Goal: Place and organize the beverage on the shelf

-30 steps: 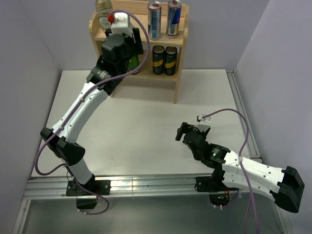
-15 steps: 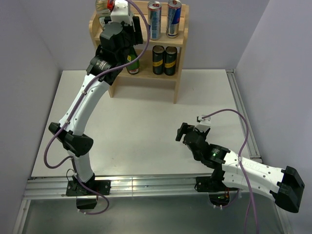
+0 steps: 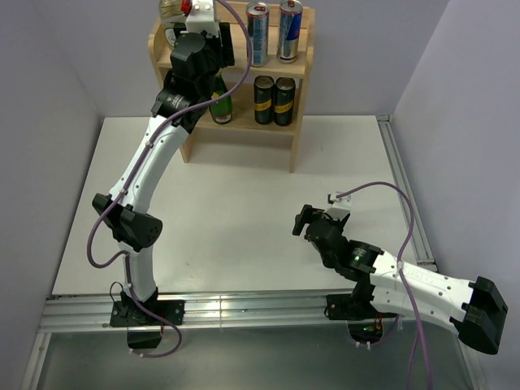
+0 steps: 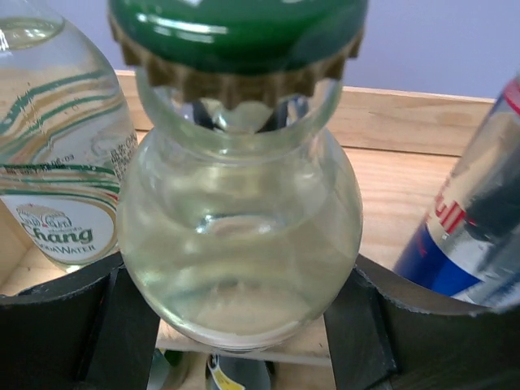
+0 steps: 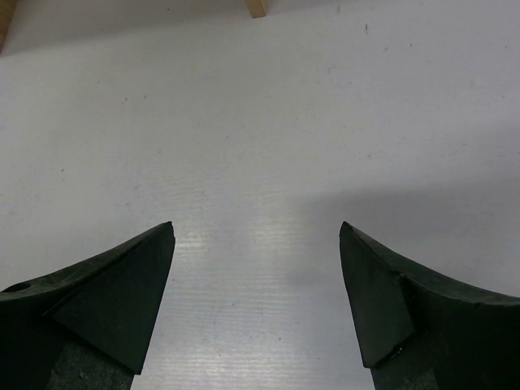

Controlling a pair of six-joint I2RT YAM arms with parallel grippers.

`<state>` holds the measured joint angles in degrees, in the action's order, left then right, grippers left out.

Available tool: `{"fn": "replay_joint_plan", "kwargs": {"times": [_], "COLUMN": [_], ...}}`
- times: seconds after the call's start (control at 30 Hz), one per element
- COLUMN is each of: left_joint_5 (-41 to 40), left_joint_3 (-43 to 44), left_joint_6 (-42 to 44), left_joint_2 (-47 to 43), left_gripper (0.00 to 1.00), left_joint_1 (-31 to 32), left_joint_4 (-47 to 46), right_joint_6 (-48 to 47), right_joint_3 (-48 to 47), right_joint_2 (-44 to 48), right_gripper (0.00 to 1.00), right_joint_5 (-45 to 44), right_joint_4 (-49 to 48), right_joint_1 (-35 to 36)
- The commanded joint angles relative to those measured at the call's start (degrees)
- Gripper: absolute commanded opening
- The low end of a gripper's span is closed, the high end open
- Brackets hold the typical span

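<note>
I should next move the bottle held in my left gripper outward, over the bare wood beside the second bottle, before I open the gripper.
My left gripper (image 4: 240, 325) is shut on a clear glass bottle (image 4: 240, 236) with a green cap. It holds the bottle upright at the front of the wooden shelf's top board (image 4: 406, 175). A second clear bottle with a pale label (image 4: 57, 162) stands to its left, and a silver-and-blue can (image 4: 475, 219) stands to its right. From above, the left wrist (image 3: 197, 49) hides the held bottle. Two cans (image 3: 272, 31) stand on the top tier. Two dark drinks with yellow labels (image 3: 274, 99) and a green bottle (image 3: 221, 107) stand on the lower tier. My right gripper (image 5: 256, 236) is open and empty over the white table.
The shelf (image 3: 299, 97) stands at the table's far edge against the back wall. The right gripper (image 3: 302, 221) hovers low at the table's near right. A metal rail (image 3: 244, 309) runs along the near edge, and walls close in both sides.
The left arm has stretched up and farther back, carrying the clear bottle a little way at the height of the top tier. The right arm has not moved.
</note>
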<state>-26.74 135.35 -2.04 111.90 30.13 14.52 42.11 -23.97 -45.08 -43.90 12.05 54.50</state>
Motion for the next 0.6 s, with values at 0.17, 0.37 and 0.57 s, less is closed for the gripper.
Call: {"fn": "replay_joint_plan", "kwargs": {"times": [0.17,0.37,0.57], "left_joint_5": [-1.46,-3.49,-4.28], "left_joint_3": [4.75,3.26,2.11], "left_joint_6": [4.24,5.64,5.65], "left_joint_2": [0.34,1.75,2.62], "left_gripper": [0.0,0.06,0.38], "left_joint_1": [-1.12,-1.48,-2.27], "left_joint_4": [-13.99,-17.07,-17.51], "right_joint_6": [0.34,0.34,0.52], "right_joint_3": [0.15,0.06,0.06], "right_joint_2": [0.52,0.26,0.34], "right_gripper": [0.89,0.89,0.89], "right_joint_5": [-1.8,-1.8,-1.98], "right_joint_4": [-1.6,-1.51,-1.42], "right_joint_1": [0.52,0.52,0.52]}}
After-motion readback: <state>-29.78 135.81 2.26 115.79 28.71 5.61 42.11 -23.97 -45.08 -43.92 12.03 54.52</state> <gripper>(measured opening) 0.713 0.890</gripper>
